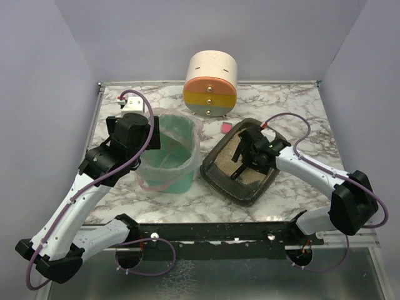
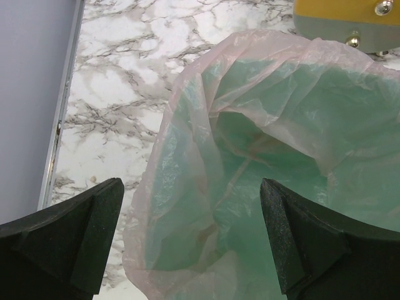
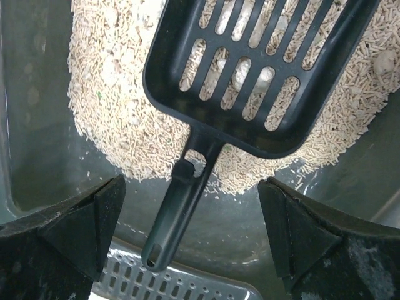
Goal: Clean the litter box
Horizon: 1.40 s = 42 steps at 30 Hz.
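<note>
The right gripper moves down, open, onto the scoop's handle near its oval hole (image 1: pixel 239 169) (image 3: pixel 180 186) next and closes. The handle already lies between its two spread fingers.
The litter box (image 1: pixel 259 190) is a dark grey tray right of the table's centre, holding beige pellet litter (image 3: pixel 119 119). A black slotted scoop (image 3: pixel 262 69) lies on the litter. Its handle (image 3: pixel 178 206) points back between my right gripper's fingers without touching them. My right gripper (image 3: pixel 190 222) is open just above the middle of the tray (image 3: pixel 37 137), and it shows over the tray (image 1: pixel 250 153) from above. My left gripper (image 2: pixel 190 225) is open and empty, hanging over the left rim of the green bin (image 2: pixel 269 175) with its clear bag liner.
The green bin (image 1: pixel 169 156) stands left of the litter box, almost touching it. A cream, orange and yellow cylinder (image 1: pixel 211 83) sits at the back centre. A small pink object (image 1: pixel 225 127) lies behind the tray. Marble tabletop (image 2: pixel 119 94) shows left of the bin.
</note>
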Motion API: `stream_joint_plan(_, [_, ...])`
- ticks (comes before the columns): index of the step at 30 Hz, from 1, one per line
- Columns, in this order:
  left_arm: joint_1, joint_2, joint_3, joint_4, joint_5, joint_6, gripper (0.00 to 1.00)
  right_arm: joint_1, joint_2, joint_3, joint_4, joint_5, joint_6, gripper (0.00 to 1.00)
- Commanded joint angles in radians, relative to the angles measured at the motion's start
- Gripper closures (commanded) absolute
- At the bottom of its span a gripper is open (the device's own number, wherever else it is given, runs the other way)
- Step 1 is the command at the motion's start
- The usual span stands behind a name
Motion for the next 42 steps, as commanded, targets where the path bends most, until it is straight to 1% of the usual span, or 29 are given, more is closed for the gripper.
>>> stream_joint_plan(1, [-0.003,-0.034,-0.011,-0.006,-0.007,0.010,0.01,0.007,0.071,0.070,-0.068,0.065,0.110,0.06])
stream_joint_plan(5, [-0.003,-0.036,-0.013,-0.005,-0.008,0.011,0.01,0.014,0.100,0.085,-0.052,0.051,0.128,0.10])
stream_joint_plan(9, [-0.003,-0.040,-0.009,-0.006,-0.005,0.013,0.01,0.017,0.106,0.097,-0.057,0.078,0.150,0.20])
stream_joint_plan(13, [-0.003,-0.044,-0.012,-0.006,-0.005,0.013,0.01,0.019,0.116,0.103,-0.065,0.084,0.156,0.22])
stream_joint_plan(14, [-0.003,-0.045,-0.013,-0.005,-0.006,0.014,0.01,0.019,0.119,0.100,-0.064,0.078,0.152,0.26])
stream_joint_plan(17, [-0.003,-0.046,-0.015,-0.005,-0.005,0.014,0.01,0.021,0.126,0.090,-0.061,0.072,0.153,0.30])
stream_joint_plan(19, [-0.003,-0.048,-0.015,-0.006,-0.004,0.014,0.01,0.020,0.132,0.079,-0.056,0.067,0.150,0.35])
stream_joint_plan(22, [-0.003,-0.049,-0.015,-0.005,-0.004,0.014,0.01,0.020,0.136,0.064,-0.048,0.057,0.151,0.37])
stream_joint_plan(26, [-0.003,-0.046,-0.013,-0.006,-0.003,0.014,0.01,0.021,0.142,0.051,-0.029,0.047,0.144,0.48])
stream_joint_plan(29, [-0.003,-0.051,-0.009,-0.005,-0.005,0.013,0.01,0.023,0.147,0.050,-0.019,0.035,0.126,0.53])
stream_joint_plan(34, [-0.003,-0.061,-0.005,-0.007,-0.008,0.014,0.01,0.023,0.134,0.041,-0.018,0.040,0.119,0.73])
stream_joint_plan(35, [-0.003,-0.061,-0.005,-0.008,-0.008,0.014,0.01,0.023,0.132,0.041,-0.018,0.038,0.118,0.79])
stream_joint_plan(37, [-0.003,-0.059,-0.005,-0.009,-0.006,0.014,0.01,0.022,0.125,0.043,-0.023,0.035,0.115,0.95])
stream_joint_plan(38, [-0.003,-0.060,-0.004,-0.011,-0.006,0.014,0.01,0.023,0.121,0.045,-0.029,0.033,0.117,0.99])
stream_joint_plan(42, [-0.003,-0.059,0.000,-0.012,-0.004,0.014,0.01,0.023,0.088,0.039,-0.038,0.025,0.116,1.00])
